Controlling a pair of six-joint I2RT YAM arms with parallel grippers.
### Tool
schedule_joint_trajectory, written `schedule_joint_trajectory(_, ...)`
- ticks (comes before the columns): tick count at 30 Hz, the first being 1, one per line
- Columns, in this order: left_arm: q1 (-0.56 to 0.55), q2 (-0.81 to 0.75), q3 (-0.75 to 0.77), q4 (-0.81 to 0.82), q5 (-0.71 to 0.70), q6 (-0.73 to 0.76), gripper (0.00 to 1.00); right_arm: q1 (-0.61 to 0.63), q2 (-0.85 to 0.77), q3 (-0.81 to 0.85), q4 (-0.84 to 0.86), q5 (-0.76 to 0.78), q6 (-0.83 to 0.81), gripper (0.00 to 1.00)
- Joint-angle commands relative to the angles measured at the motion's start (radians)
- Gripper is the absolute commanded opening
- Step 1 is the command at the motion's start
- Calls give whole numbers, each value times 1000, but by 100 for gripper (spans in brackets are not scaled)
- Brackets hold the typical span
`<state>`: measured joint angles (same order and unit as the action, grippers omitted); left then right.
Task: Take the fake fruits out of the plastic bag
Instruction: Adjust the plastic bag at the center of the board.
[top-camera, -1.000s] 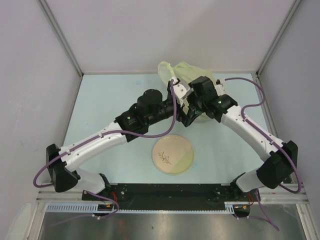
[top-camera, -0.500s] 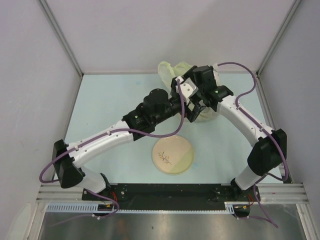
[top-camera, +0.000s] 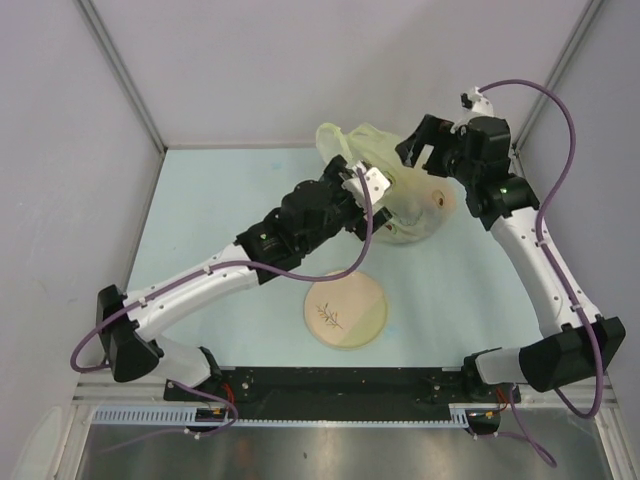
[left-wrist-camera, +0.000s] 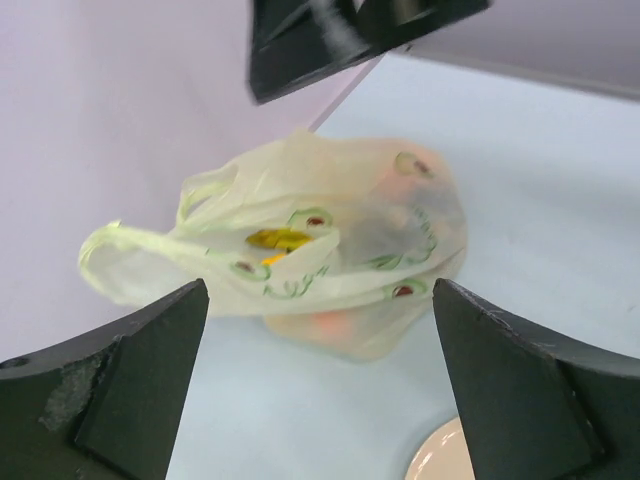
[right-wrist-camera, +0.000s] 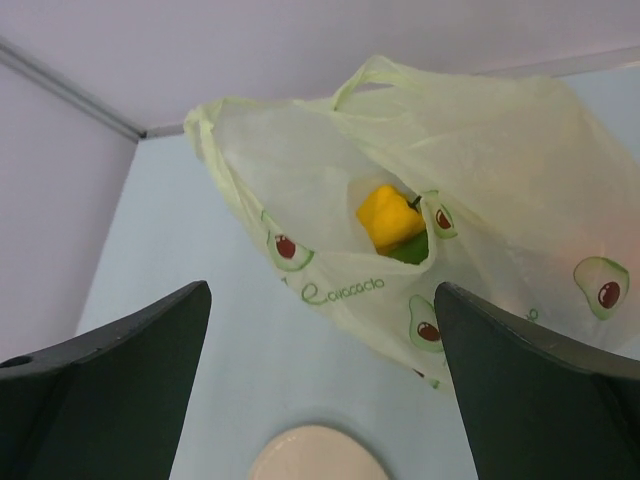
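My left gripper moves outward and to the left in the top view next, turning, onto the bag's far corner fold (top-camera: 329, 143) (left-wrist-camera: 103, 245), as it sticks out clear of the fruits.
The plastic bag (top-camera: 405, 195) lies crumpled at the back of the table, pale yellow-green with avocado prints. Through its open mouth the right wrist view shows a yellow fake fruit (right-wrist-camera: 390, 218) with a green piece (right-wrist-camera: 408, 250) under it. The left wrist view shows a yellow piece (left-wrist-camera: 278, 238) and an orange glow (left-wrist-camera: 335, 322) through the plastic bag (left-wrist-camera: 340, 250). My left gripper (top-camera: 372, 205) is open beside the bag's left side, holding nothing. Open and empty, my right gripper (top-camera: 425, 158) hovers above the bag's back right.
A round cream plate (top-camera: 346, 310) with a sprig design sits in front of the bag, its rim showing in both wrist views (left-wrist-camera: 445, 460) (right-wrist-camera: 318, 455). White enclosure walls (top-camera: 120, 90) close in the back and sides.
My right arm has swung up and back to the right, away from the left gripper, uncovering the bag. The left arm shifted slightly left. Both grippers stayed open.
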<state>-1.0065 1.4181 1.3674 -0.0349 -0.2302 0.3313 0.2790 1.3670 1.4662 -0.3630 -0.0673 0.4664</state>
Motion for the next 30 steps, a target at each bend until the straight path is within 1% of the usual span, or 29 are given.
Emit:
schedule_joint_trajectory(1,103,-50,43,-106,33,-38,100,-15,-57,-26,-106,-140,-257,100)
schedule_joint_trajectory(2,161,-48,54,-131,32,-120,100,-18,-63,-33,-102,-135,-277,100)
schedule_joint_trajectory(4,230,-50,74,-181,61,-188,100,-29,-68,-38,-106,-103,-317,100)
schedule_joint_trajectory(5,308,-45,84,-190,51,-284,100,-43,-65,-40,-111,-94,-322,100)
schedule_joint_trajectory(7,405,-15,131,-215,22,-441,100,-55,-54,-27,-134,-91,-331,100)
schedule_joint_trajectory(8,495,10,159,-232,60,-571,100,-64,-39,-20,-151,-91,-316,100)
schedule_joint_trajectory(9,525,39,194,-252,74,-604,100,-69,-33,-15,-186,-85,-311,100)
schedule_joint_trajectory(10,539,73,287,-319,74,-613,100,-69,-26,-17,-203,-77,-310,100)
schedule_joint_trajectory(11,555,162,345,-359,72,-611,100,-69,-7,-15,-246,-75,-337,100)
schedule_joint_trajectory(13,575,235,464,-399,141,-603,100,-66,6,-24,-284,-8,-363,100)
schedule_joint_trajectory(14,598,283,481,-386,188,-641,100,-69,4,-67,-289,19,-373,100)
schedule_joint_trajectory(15,609,306,495,-364,298,-664,100,-73,-15,-90,-292,88,-383,100)
schedule_joint_trajectory(16,620,324,498,-331,384,-673,100,-75,-29,-108,-289,118,-390,100)
schedule_joint_trajectory(17,628,343,502,-248,458,-657,100,-77,-49,-157,-272,142,-394,100)
schedule_joint_trajectory(18,628,401,525,-244,527,-652,100,-81,-75,-159,-274,177,-381,100)
schedule_joint_trajectory(19,628,430,594,-259,554,-669,100,-87,-91,-159,-275,167,-383,100)
schedule_joint_trajectory(20,628,459,611,-240,595,-676,100,-93,-106,-159,-274,80,-406,100)
schedule_joint_trajectory(21,625,479,616,-221,644,-673,100,-96,-126,-159,-268,36,-454,100)
schedule_joint_trajectory(23,605,487,608,-204,699,-681,98,-96,-137,-159,-246,3,-463,100)
schedule_joint_trajectory(26,595,492,589,-198,775,-722,90,-98,-123,-159,-208,-11,-456,100)
schedule_joint_trajectory(27,597,484,561,-194,787,-736,82,-100,-117,-159,-200,-26,-450,100)
schedule_joint_trajectory(29,594,475,524,-191,787,-776,79,-107,-108,-159,-186,-46,-430,100)
schedule_joint_trajectory(30,594,475,500,-194,784,-782,79,-109,-103,-159,-183,-51,-423,100)
